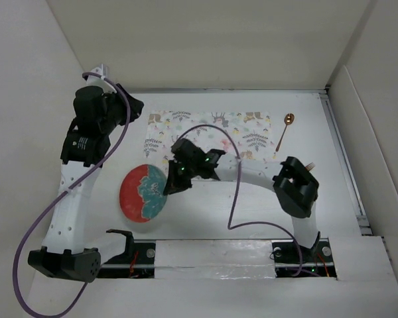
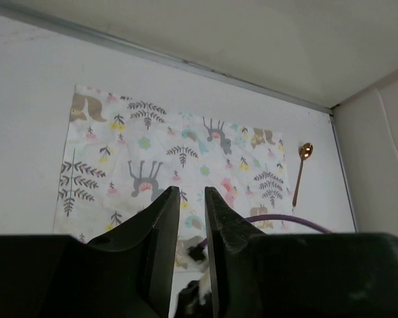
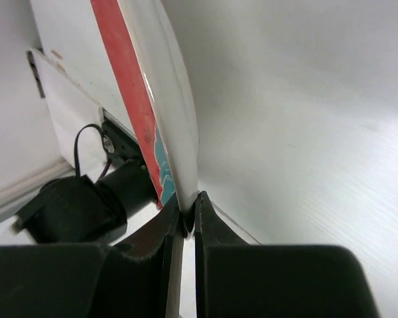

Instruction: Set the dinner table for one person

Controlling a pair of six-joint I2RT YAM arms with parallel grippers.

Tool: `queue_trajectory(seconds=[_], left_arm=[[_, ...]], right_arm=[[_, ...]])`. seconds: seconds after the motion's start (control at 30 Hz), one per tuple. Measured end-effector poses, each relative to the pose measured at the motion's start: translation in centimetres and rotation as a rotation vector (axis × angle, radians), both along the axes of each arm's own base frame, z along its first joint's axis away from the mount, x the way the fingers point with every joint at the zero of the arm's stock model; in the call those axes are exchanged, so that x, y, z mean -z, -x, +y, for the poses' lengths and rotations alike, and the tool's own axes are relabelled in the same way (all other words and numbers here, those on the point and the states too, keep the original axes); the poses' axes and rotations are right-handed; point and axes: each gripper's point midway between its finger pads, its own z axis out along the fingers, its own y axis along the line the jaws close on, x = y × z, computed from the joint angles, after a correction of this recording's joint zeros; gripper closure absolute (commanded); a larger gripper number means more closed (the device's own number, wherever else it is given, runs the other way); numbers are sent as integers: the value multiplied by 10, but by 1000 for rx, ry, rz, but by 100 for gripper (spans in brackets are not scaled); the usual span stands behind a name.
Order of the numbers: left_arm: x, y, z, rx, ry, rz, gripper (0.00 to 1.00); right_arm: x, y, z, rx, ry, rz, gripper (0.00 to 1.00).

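The floral placemat is empty beyond the plate point(image 1: 143, 193), so my right gripper needs to move outward and to the right in the top view, over the middle of the placemat.
A round plate point(image 1: 143, 193) with a red and teal face is over the white dinner table point(image 1: 252, 212), left of centre. My right gripper point(image 1: 170, 183) is shut on the plate's right rim. In the right wrist view the plate point(image 3: 166, 86) shows edge-on, pinched between the fingertips of the right gripper point(image 3: 189, 202). My left gripper point(image 1: 135, 108) is at the back left, above the table, with nothing in it. In the left wrist view the left gripper point(image 2: 192, 192) has a narrow gap between its jaws.
A floral placemat point(image 1: 209, 132) lies flat at the back centre and also shows in the left wrist view point(image 2: 166, 159). A copper spoon point(image 1: 284, 131) lies right of it, also seen from the left wrist point(image 2: 300, 173). White walls enclose the table. A purple cable point(image 1: 233, 199) loops over the right arm.
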Motion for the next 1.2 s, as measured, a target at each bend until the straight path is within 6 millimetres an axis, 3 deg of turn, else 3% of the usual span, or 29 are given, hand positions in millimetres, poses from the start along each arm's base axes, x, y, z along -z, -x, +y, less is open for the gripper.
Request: queue_trajectory(seconds=[0.07,0.13,0.3,0.4,0.5,0.6,0.73,0.87,1.0,1.07,1.2], left_arm=[[-11,-5,1,-8,-4,-23,82],[-11,-12,0,-6,-11,-20,82],[22,-34,-9,29,-19,66,82],[50,-45,-13,49,-25,128,82],[77,-56,-15,59,-44,187,82],[108,-68,-16,64,-65,249,83],[156,-67,-13,59,-89,349,81],[183,-58,-5,34,-125,410,76],[213,-48,7,-14,-172,463,62],[237,-35,14,-32,-196,519,56],[285,0,24,-51,-236,655,54]], right_arm=[[-17,-25,-28,52,-23,-9,100],[-39,-65,-64,137,-58,-39,100],[-78,-170,-175,425,-125,-166,100],[-78,-214,-235,572,-119,-208,100],[-59,-232,-269,639,-89,-186,100],[-33,-236,-278,642,-76,-118,100],[-9,-228,-270,599,-80,-38,100],[-9,-222,-259,557,-146,-16,100],[-18,-226,-247,529,-238,-35,100],[-20,-229,-243,521,-268,-41,100],[-13,-235,-236,516,-298,-34,100]])
